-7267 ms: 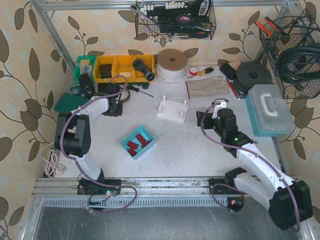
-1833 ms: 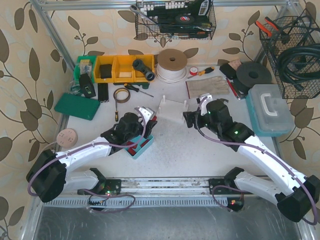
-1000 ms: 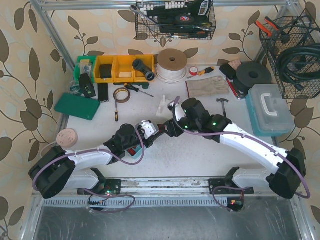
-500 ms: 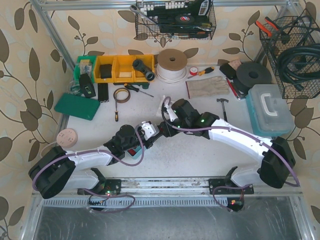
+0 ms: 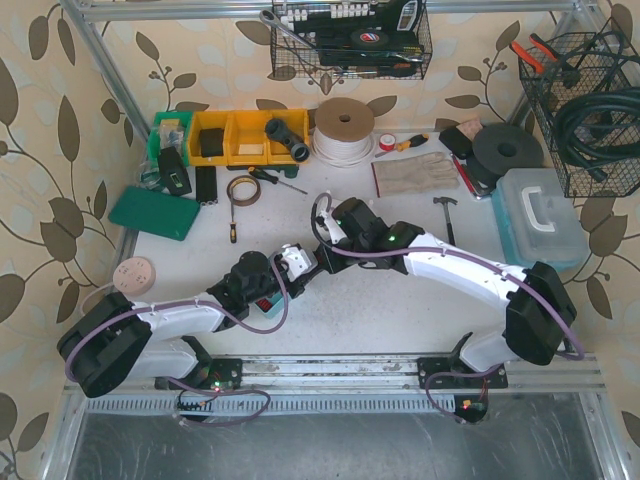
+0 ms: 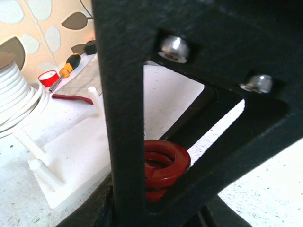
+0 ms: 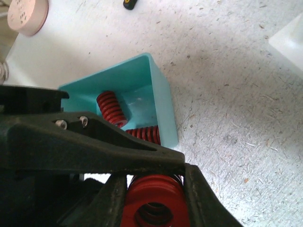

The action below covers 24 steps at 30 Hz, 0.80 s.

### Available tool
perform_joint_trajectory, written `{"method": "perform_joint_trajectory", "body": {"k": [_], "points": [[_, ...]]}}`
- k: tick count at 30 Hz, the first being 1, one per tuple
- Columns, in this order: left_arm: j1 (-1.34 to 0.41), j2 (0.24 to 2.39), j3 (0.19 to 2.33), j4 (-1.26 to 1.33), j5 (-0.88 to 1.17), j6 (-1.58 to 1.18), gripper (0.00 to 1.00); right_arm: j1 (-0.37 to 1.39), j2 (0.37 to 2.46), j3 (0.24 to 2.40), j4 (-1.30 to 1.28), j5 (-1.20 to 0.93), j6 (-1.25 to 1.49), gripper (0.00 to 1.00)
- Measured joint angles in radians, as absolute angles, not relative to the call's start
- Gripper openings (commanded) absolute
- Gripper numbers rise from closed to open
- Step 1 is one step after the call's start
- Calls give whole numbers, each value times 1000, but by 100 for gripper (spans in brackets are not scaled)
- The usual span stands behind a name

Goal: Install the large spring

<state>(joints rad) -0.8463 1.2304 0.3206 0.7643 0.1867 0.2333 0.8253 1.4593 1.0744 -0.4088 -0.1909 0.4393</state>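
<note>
The peg nearest the folded cloth stands outward and below my right gripper, so my right gripper should carry the spring outward, lower it onto that peg and let it go.
The large spring [image 7: 154, 205], red and thick-coiled, hangs above the table between both grippers. My left gripper [image 5: 305, 263] is shut on it, and the spring's end [image 6: 164, 161] shows in the left wrist view. My right gripper [image 7: 156, 201] has a finger [image 7: 201, 196] pressed on each side of the same spring, meeting the left one [image 5: 322, 258] from the right. The white peg base [image 6: 71, 158] lies just behind; the right arm hides most of it from above. Three more red springs [image 7: 111, 108] lie in the teal tray [image 7: 163, 111].
Along the back are yellow bins [image 5: 240, 135], a white cord spool [image 5: 343, 130] and a folded cloth [image 5: 415, 172]. A pale blue toolbox [image 5: 540, 215] stands at the right, with a green pad [image 5: 155, 212] and a tape ring [image 5: 242, 188] at the left.
My right arm has reached further left to the left gripper, and its jaws have closed on the spring. The left arm has lifted the spring.
</note>
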Motion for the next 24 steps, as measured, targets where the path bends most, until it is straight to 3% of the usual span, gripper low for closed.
{"method": "perform_joint_trajectory", "body": {"k": [2, 5, 7, 17, 21, 24], "points": [[-846, 1230, 321, 765, 180, 233, 14, 825, 1459, 1076, -408, -187, 436, 3], [-846, 1230, 321, 770, 168, 231, 52, 826, 1454, 1076, -408, -178, 434, 0], [-852, 1230, 321, 782, 154, 226, 64, 829, 1444, 1076, -411, -158, 429, 0], [-852, 1193, 325, 741, -50, 167, 77, 815, 1324, 1084, -486, 63, 355, 0], [-852, 1173, 330, 704, -140, 142, 94, 741, 1314, 1089, -507, 116, 321, 0], [-852, 1162, 329, 686, -239, 94, 98, 648, 1317, 1095, -524, 141, 293, 0]]}}
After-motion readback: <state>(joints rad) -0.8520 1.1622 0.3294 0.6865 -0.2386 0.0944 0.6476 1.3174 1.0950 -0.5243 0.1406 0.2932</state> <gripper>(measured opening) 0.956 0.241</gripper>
